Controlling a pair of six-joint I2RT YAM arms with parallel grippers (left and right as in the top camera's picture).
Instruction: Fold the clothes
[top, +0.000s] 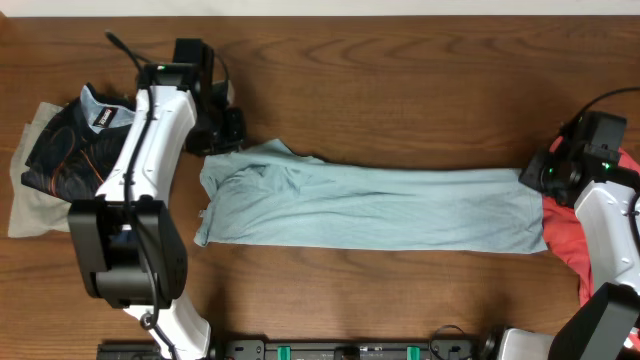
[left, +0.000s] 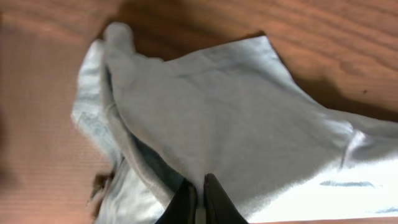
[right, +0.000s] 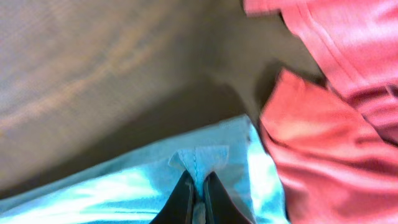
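Note:
Next, my right gripper draws back a little toward the garment's near edge, then releases the garment's corner (top: 528, 187) (right: 200, 179).
A light blue garment (top: 370, 205) lies stretched in a long band across the middle of the table. My left gripper (top: 232, 132) is shut on its upper left end; the left wrist view shows the fingers (left: 200, 193) pinching the pale cloth (left: 236, 118). My right gripper (top: 540, 172) is shut on the garment's upper right corner; the right wrist view shows the fingers (right: 198, 190) pinching a seam fold of the blue cloth (right: 137, 186). The left end of the garment is bunched and partly folded over.
A dark garment with orange trim (top: 70, 140) lies on a beige cloth (top: 30, 205) at the far left. A red garment (top: 585, 235) lies at the far right, also in the right wrist view (right: 329, 118). The table's front edge holds the arm bases.

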